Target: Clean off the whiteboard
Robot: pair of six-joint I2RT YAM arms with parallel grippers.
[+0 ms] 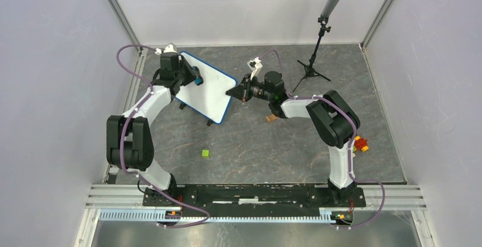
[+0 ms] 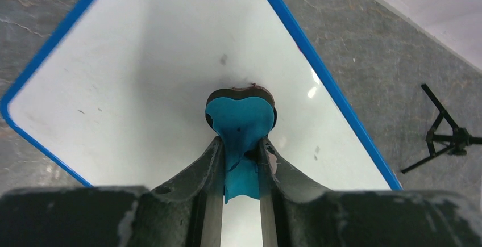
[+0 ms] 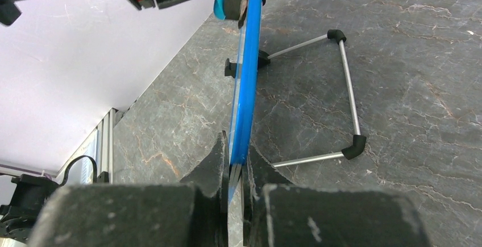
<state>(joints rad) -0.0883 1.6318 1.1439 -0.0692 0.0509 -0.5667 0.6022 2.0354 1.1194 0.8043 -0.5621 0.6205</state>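
Tabletop (image 1: 227, 165) beside the green cube lies below my left gripper, toward my base, so it needs to move back and down off the board to release the eraser.
The whiteboard (image 1: 211, 93) stands tilted on its wire stand (image 3: 348, 82) at the back left of the table, white with a thin blue frame. Its face (image 2: 142, 76) carries only a few faint grey specks. My left gripper (image 2: 241, 147) is shut on a blue eraser (image 2: 241, 119), whose dark pad presses against the board near its middle. In the top view that gripper (image 1: 193, 80) sits over the board's upper left part. My right gripper (image 3: 237, 155) is shut on the board's blue edge (image 3: 245, 76), at the board's right edge (image 1: 232, 92).
A microphone on a black tripod (image 1: 316, 48) stands at the back right. A small green cube (image 1: 205, 153) lies in front of the board. A brown block (image 1: 271, 118) lies under the right arm, and a red and orange toy (image 1: 360, 143) is by its elbow.
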